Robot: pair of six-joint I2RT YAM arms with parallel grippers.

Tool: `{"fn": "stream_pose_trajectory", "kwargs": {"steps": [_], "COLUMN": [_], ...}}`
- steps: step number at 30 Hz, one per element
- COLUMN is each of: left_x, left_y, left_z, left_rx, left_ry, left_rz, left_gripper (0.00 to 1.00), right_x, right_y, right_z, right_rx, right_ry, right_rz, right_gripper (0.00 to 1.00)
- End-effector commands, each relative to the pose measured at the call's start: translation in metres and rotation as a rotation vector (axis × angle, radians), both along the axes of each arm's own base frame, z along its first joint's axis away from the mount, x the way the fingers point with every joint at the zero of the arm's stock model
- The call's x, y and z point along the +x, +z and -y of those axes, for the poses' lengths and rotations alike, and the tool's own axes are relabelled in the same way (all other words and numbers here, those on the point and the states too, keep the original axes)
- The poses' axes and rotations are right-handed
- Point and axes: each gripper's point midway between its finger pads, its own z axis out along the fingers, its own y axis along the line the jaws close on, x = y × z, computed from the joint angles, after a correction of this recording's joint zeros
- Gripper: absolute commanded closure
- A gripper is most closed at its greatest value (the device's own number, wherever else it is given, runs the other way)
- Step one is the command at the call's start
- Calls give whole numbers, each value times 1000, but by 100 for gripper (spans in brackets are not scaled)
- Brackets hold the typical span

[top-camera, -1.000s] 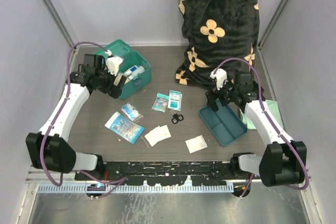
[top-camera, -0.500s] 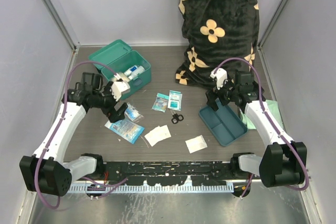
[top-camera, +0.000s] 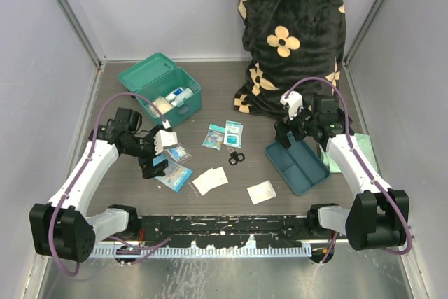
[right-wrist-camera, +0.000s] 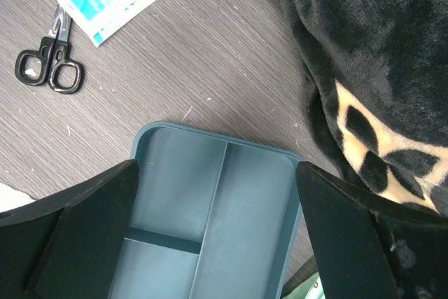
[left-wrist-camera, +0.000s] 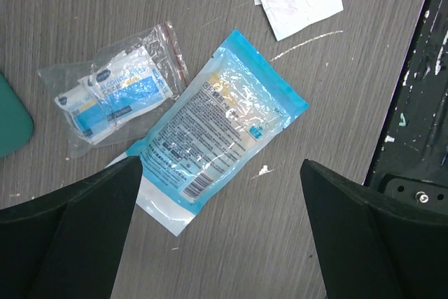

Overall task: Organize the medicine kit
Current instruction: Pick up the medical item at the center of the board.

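Observation:
My left gripper moves outward and down to the clear zip bag outside the open medicine kit next, onto its sachet-filled middle [top-camera: 179, 153].
The medicine kit [top-camera: 159, 87], a teal-green box, stands at the back left with its lid open and bottles and packets inside; one corner of the medicine kit [left-wrist-camera: 10, 118] shows in the left wrist view. My left gripper [top-camera: 158, 165] [left-wrist-camera: 220, 167] hovers open above a long blue-edged packet [left-wrist-camera: 222, 125] [top-camera: 175, 175] lying flat on the table. Beside that lies a clear zip bag of small sachets [left-wrist-camera: 115, 96]. My right gripper [top-camera: 285, 138] [right-wrist-camera: 217, 169] hangs open over the far end of a darker blue divided tray [right-wrist-camera: 210, 138] [top-camera: 297, 167], which holds nothing.
Two sachets [top-camera: 222, 135] and small black scissors [top-camera: 236, 157] [right-wrist-camera: 45, 68] lie mid-table. White flat packets [top-camera: 210, 180] [top-camera: 261, 192] sit nearer the front. A black flowered blanket [top-camera: 287, 33] [right-wrist-camera: 364, 47] fills the back right. A pale green cloth [top-camera: 350, 153] lies right of the tray.
My left arm has swung away from the medicine kit toward the front and now hangs over the long blue packet. The right arm has not moved.

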Motion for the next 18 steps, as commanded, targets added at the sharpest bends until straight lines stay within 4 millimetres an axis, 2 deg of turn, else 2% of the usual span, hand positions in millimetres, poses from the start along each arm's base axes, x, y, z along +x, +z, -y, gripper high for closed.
{"fn": "stream_pose_trajectory", "kwargs": {"steps": [1,10,12,15,18], "left_x": [9,71,86,105,116], "left_y": [0,-29,-39,-47,-55], "left_z": [16,31,30,24,18], "left_rx": [-59,64,96,149,199], "left_ry": [-43,203,278,387,448], "left_rz": [44,105,78,49,39], "left_gripper": [3,9,12,21,23], "right_x": [3,3,3,3,3], "right_y": [16,12,11,11,10], "right_z": [-7,-9,-9,-8,-7], "right_rx": [23,27,28,25,18], "right_ry": [31,38,40,39,37], "right_rz": [54,36,34,35,32], "right_gripper": [0,0,0,0,0]}}
